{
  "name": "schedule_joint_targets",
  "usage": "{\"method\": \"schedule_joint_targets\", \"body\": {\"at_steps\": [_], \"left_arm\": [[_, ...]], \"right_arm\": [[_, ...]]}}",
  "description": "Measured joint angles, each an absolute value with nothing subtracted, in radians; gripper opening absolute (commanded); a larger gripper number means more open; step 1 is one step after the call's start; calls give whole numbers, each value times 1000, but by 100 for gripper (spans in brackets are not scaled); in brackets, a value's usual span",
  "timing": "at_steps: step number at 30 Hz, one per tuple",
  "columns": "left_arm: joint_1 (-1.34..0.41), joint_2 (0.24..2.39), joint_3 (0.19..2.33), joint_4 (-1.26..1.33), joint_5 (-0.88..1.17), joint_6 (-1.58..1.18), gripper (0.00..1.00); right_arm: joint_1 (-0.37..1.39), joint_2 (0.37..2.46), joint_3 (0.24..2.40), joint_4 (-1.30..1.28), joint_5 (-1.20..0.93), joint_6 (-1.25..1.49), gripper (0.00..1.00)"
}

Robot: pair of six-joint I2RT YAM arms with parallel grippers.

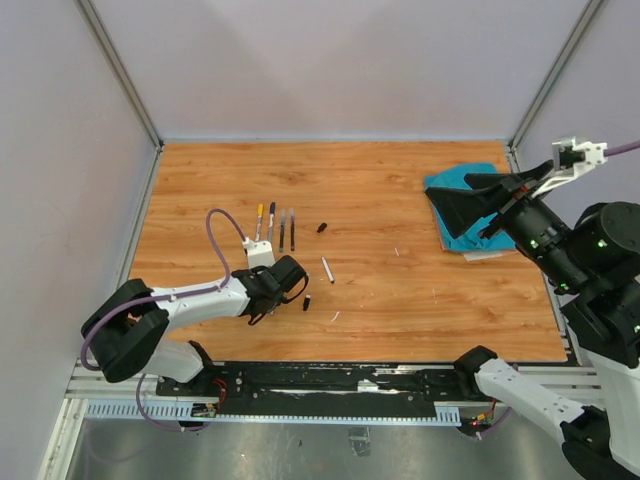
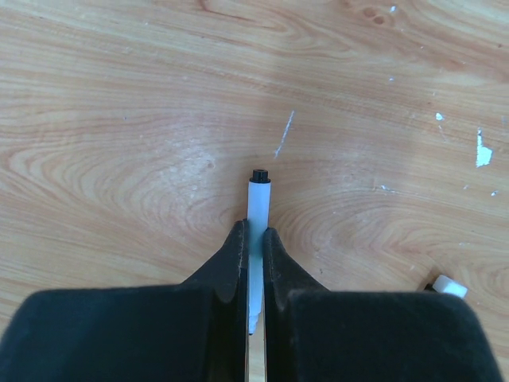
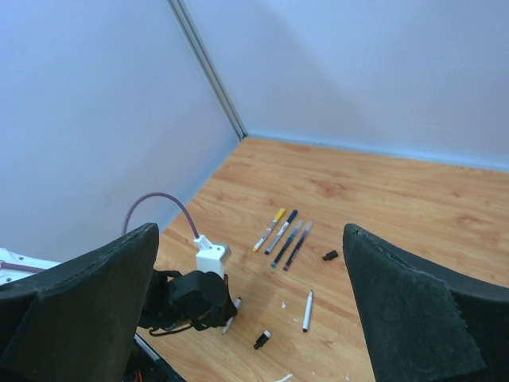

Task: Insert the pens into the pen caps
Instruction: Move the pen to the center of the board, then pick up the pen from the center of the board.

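The white pen needs to go to the right in the top view next, and my left gripper will carry it a few centimetres and then let go of it.
My left gripper [image 1: 296,284] is low over the table and shut on a white pen [image 2: 258,203]. The pen's black tip pokes out ahead of the fingertips [image 2: 235,239]. A black cap [image 1: 306,301] with a pale end lies just right of that gripper and shows in the left wrist view [image 2: 445,285]. A loose white pen [image 1: 327,270] lies beyond it. Several pens [image 1: 276,226], one with a yellow end [image 3: 277,214], lie in a row further back. A second black cap [image 1: 322,227] lies right of the row. My right gripper [image 1: 450,187] is open, empty and raised at the right.
A blue cloth [image 1: 460,180] lies at the back right under my right gripper. Small pale scraps [image 1: 335,316] lie on the wooden table [image 1: 420,290]. Grey walls stand at the left, back and right. The arm rail [image 1: 330,385] runs along the near edge.
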State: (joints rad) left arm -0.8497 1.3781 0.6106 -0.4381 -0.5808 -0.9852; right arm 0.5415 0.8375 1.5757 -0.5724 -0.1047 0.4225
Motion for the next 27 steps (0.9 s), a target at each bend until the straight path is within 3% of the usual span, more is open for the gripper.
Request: {"method": "schedule_joint_targets", "body": {"at_steps": [19,27], "left_arm": [[-919,1413,601,-304,-551,-938,8],[-983,1459,622,-233,-523,-913,26]], "right_arm": [[542,781,1510,-522,-34,415,99],[542,820,1488,-529,-25,400,99]]}}
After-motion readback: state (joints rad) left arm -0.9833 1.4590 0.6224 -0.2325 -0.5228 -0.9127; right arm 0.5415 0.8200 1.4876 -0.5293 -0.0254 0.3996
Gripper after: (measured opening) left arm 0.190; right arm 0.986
